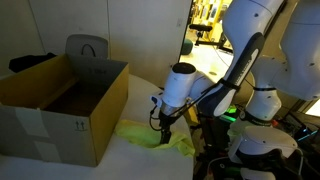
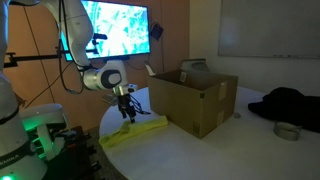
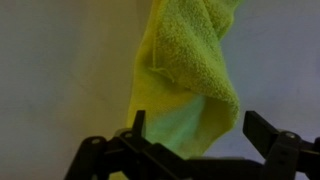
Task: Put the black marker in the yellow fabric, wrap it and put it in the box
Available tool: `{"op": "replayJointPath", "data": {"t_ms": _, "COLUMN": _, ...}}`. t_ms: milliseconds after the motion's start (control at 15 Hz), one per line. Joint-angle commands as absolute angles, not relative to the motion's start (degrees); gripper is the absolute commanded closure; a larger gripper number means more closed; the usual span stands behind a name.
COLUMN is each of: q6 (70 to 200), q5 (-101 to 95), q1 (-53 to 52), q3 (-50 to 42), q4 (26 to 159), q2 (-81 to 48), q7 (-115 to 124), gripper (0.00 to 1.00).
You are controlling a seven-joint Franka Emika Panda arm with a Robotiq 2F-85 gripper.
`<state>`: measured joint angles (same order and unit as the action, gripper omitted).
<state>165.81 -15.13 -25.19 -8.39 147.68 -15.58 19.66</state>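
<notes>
I should move my gripper down and slightly toward the box (image 1: 65, 100), onto the folded edge of the yellow fabric, because its spread fingers are still empty above it.
The yellow fabric (image 3: 190, 65) lies folded over itself on the white table, seen in both exterior views (image 1: 160, 137) (image 2: 140, 129). My gripper (image 3: 195, 130) hangs just above it with fingers spread wide and nothing between them; one edge of the fabric lies below the gap. It shows in both exterior views (image 1: 165, 122) (image 2: 126, 108). The open cardboard box (image 1: 65, 100) (image 2: 195, 95) stands beside the fabric. The black marker is not visible; I cannot tell if it is inside the fold.
A grey chair (image 1: 88, 47) sits behind the box. A dark cloth (image 2: 290, 103) and a small round container (image 2: 288, 130) lie past the box. A robot base with green lights (image 2: 30, 135) stands by the table edge.
</notes>
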Motion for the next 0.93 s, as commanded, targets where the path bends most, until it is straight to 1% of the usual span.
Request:
{"op": "replayJointPath", "data": {"t_ms": 0, "q6": 165.40, "q5": -13.67, "q1": -20.90, "q3": -5.30, "q4": 144.30, "q2": -20.34, "q7": 18.33, "gripper": 0.00}}
{"op": "replayJointPath", "data": {"t_ms": 533, "q6": 164.38, "q5": -6.94, "q1": -13.62, "q3": -0.33, "q4": 140.23, "q2": -29.17, "q7": 12.63, "gripper": 0.00}}
{"op": "replayJointPath", "data": {"t_ms": 600, "q6": 164.05, "q5": -6.07, "q1": -12.77, "q3": 0.64, "q4": 140.03, "q2": -29.42, "q7": 11.65, "gripper": 0.17}}
{"op": "replayJointPath", "data": {"t_ms": 667, "q6": 163.43, "q5": -5.43, "q1": -12.46, "q3": 1.18, "q4": 139.99, "q2": -29.19, "q7": 11.20, "gripper": 0.27}}
{"op": "replayJointPath", "data": {"t_ms": 733, "q6": 162.70, "q5": -5.23, "q1": -12.36, "q3": 1.33, "q4": 140.19, "q2": -28.48, "q7": 10.81, "gripper": 0.33}}
{"op": "replayJointPath", "data": {"t_ms": 867, "q6": 161.48, "q5": -5.54, "q1": -12.66, "q3": 1.03, "q4": 141.19, "q2": -26.35, "q7": 10.87, "gripper": 0.49}}
